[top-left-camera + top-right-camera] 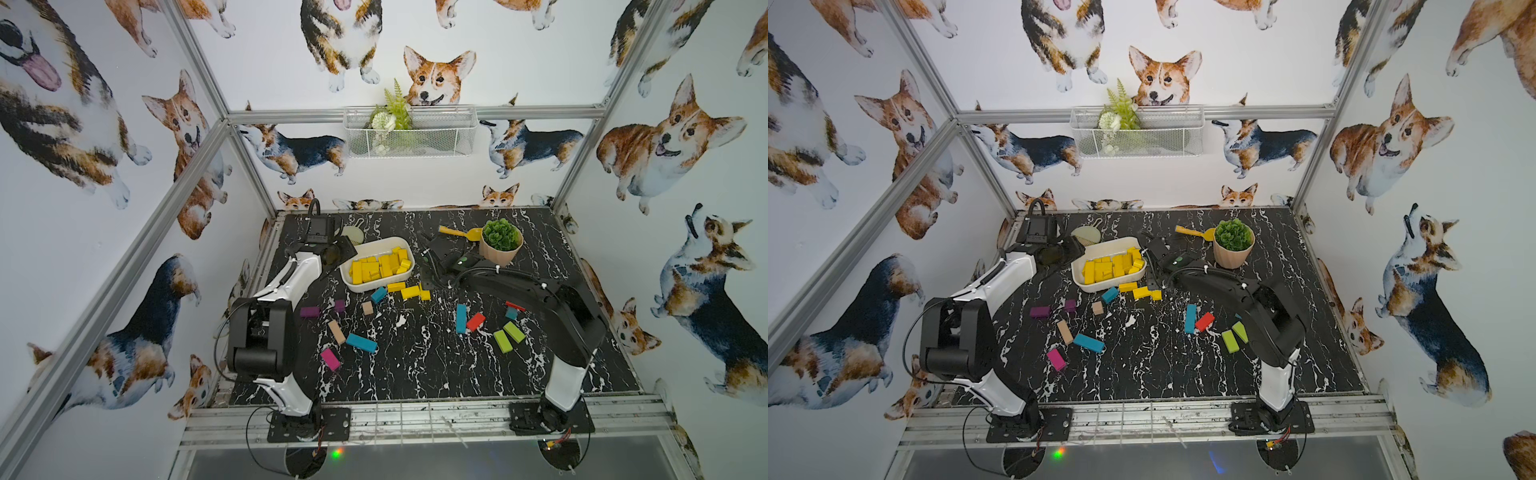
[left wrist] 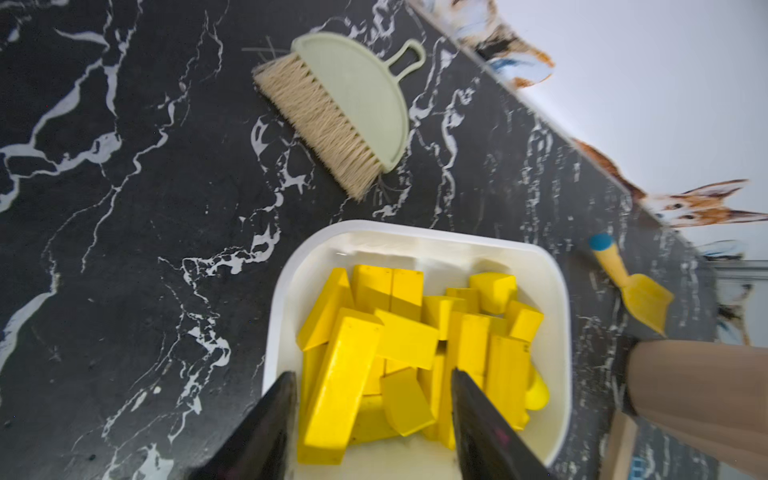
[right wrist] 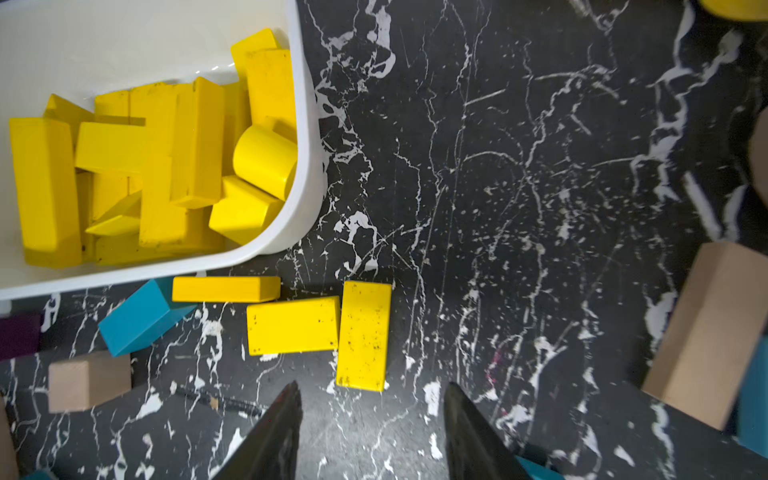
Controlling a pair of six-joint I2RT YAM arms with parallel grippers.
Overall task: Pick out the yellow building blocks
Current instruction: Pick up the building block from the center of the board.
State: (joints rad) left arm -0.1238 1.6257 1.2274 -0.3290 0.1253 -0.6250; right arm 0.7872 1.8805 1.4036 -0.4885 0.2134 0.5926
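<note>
Next, my right gripper lowers onto the nearest loose flat yellow block (image 3: 364, 336), one finger beside each long side, because its length already points between my open fingers.
Several yellow building blocks (image 1: 378, 266) (image 2: 407, 332) (image 3: 158, 166) lie piled in a white tray (image 1: 374, 241) (image 2: 415, 227) (image 3: 307, 137). Three more lie on the black marble table beside the tray's near edge: a thin bar (image 3: 226, 289) (image 1: 396, 286) and two flat ones (image 3: 293, 326) (image 3: 364, 336). My left gripper (image 2: 372, 372) (image 1: 347, 249) hangs open over the tray's pile, with nothing between its fingers. My right gripper (image 3: 372, 384) (image 1: 427, 279) is open above bare table, just short of the nearest loose flat yellow block.
A teal block (image 3: 141, 316) touches the tray's near side. A brush (image 2: 345, 112), a yellow scoop (image 1: 457, 233) and a potted plant (image 1: 500, 241) stand at the back. Purple (image 1: 309, 311), wood (image 1: 336, 331), teal (image 1: 361, 343), pink (image 1: 330, 358), red (image 1: 475, 321) and lime-green (image 1: 509, 336) blocks lie scattered in front.
</note>
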